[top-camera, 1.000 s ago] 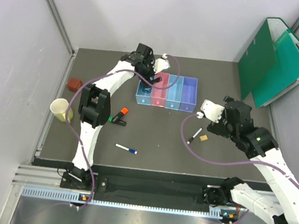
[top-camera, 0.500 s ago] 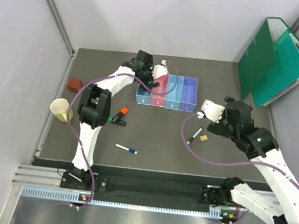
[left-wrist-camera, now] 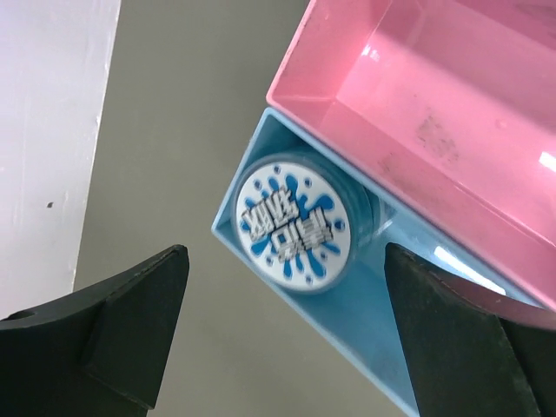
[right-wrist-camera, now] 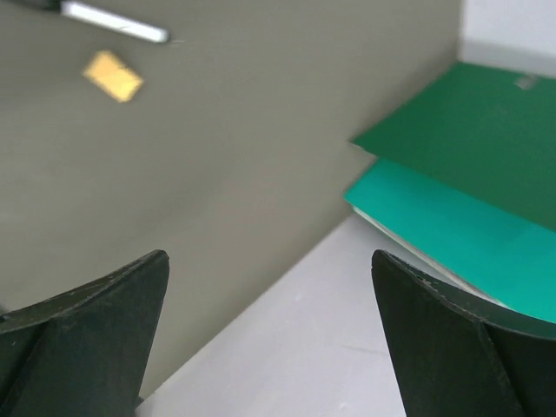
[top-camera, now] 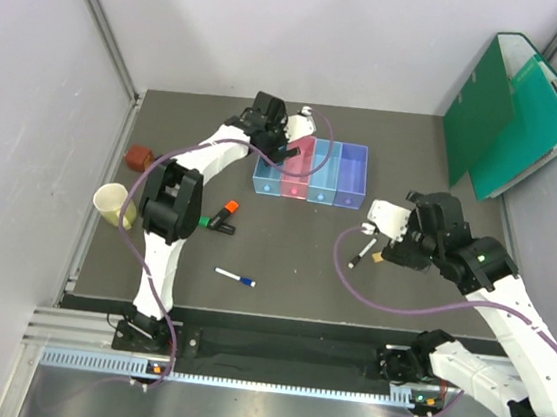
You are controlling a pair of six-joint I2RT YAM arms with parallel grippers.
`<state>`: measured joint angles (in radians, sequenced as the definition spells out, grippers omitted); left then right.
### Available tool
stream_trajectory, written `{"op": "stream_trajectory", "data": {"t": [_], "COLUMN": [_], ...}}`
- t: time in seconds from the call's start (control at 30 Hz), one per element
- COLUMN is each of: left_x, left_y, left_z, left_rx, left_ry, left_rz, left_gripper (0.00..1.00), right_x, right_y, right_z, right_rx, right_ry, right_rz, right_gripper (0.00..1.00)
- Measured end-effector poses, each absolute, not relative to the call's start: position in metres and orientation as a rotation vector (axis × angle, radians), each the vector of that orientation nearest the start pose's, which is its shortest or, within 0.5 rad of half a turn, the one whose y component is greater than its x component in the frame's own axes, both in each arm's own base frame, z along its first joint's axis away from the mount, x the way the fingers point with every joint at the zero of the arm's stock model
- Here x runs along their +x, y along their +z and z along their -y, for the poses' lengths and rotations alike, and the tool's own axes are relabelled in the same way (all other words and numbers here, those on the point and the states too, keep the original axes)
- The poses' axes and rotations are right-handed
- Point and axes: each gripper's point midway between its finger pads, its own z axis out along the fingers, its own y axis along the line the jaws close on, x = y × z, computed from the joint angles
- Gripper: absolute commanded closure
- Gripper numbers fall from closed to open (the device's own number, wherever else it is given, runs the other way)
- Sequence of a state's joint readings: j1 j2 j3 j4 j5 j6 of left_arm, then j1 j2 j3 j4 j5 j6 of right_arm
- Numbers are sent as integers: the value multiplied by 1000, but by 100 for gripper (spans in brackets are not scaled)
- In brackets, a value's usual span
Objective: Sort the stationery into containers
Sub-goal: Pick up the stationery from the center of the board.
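Observation:
The tan eraser lies on the mat outside the bins, and my right gripper swings to the left in the top view and lowers onto it next.
The four joined bins stand at the back middle. My left gripper hovers open over the leftmost light blue bin. The blue round tub with a printed white lid lies in that bin's end, beside the pink bin. My right gripper is open and empty, just right of the black-and-white marker and the tan eraser. Both show far off in the right wrist view: the marker and the eraser. The orange and green highlighters and the blue-capped white pen lie on the mat.
A pale yellow cup and a red-brown block sit at the left edge. Green folders lean at the back right, also in the right wrist view. White walls close the mat on the left and back.
My left gripper has stayed over the light blue bin, open, with the blue round tub left inside. My right gripper has shifted left and nearer, closer to the marker and eraser.

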<state>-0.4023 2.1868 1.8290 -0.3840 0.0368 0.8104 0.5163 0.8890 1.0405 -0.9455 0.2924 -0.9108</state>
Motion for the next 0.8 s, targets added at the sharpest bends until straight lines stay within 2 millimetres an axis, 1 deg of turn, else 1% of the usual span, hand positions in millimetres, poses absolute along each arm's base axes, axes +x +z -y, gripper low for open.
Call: {"op": "stream_trajectory", "data": {"t": [0.07, 0.13, 0.2, 0.23, 0.3, 0.33, 0.4, 0.43, 0.5, 0.53, 0.6, 0.63, 0.67, 0.73, 0.8], "left_x": [544, 536, 527, 523, 512, 508, 497, 492, 477, 468, 449, 440, 432, 416, 401], "left_y": [121, 137, 157, 170, 195, 206, 230, 242, 260, 268, 275, 277, 277, 274, 267], "left_z": [209, 209, 209, 208, 207, 206, 203, 201, 195, 192, 185, 181, 177, 170, 160], "left_rx": [1342, 1343, 1338, 1330, 1307, 1296, 1260, 1241, 1202, 1185, 1159, 1148, 1140, 1123, 1105], "left_ry": [145, 127, 108, 101, 84, 79, 69, 65, 55, 49, 37, 32, 26, 22, 23], "left_rz": [-1887, -1875, -1860, -1851, -1833, -1824, -1811, -1803, -1799, -1799, -1808, -1817, -1827, -1850, -1890], "left_gripper": [1, 1, 1, 1, 1, 1, 1, 1, 1, 1, 1, 1, 1, 1, 1], "right_x": [234, 230, 226, 224, 221, 220, 221, 222, 224, 227, 236, 241, 244, 251, 256], "right_y": [221, 212, 200, 192, 175, 169, 153, 147, 133, 126, 115, 109, 104, 94, 82], "right_z": [-47, -51, -56, -59, -66, -68, -75, -76, -76, -75, -72, -70, -69, -68, -70], "right_rx": [-1522, -1593, -1666, -1703, -1778, -1807, -1870, -1887, -1916, -1918, -1912, -1903, -1901, -1901, -1905], "right_ry": [-481, -438, -391, -365, -299, -271, -206, -186, -132, -109, -77, -67, -53, -23, 10], "right_rz": [-1904, -1902, -1902, -1908, -1923, -1930, -1949, -1960, -2001, -2024, -2061, -2075, -2086, -2110, -2126], "right_gripper": [0, 0, 2, 2, 4, 8, 12, 13, 14, 17, 22, 25, 27, 30, 32]}}
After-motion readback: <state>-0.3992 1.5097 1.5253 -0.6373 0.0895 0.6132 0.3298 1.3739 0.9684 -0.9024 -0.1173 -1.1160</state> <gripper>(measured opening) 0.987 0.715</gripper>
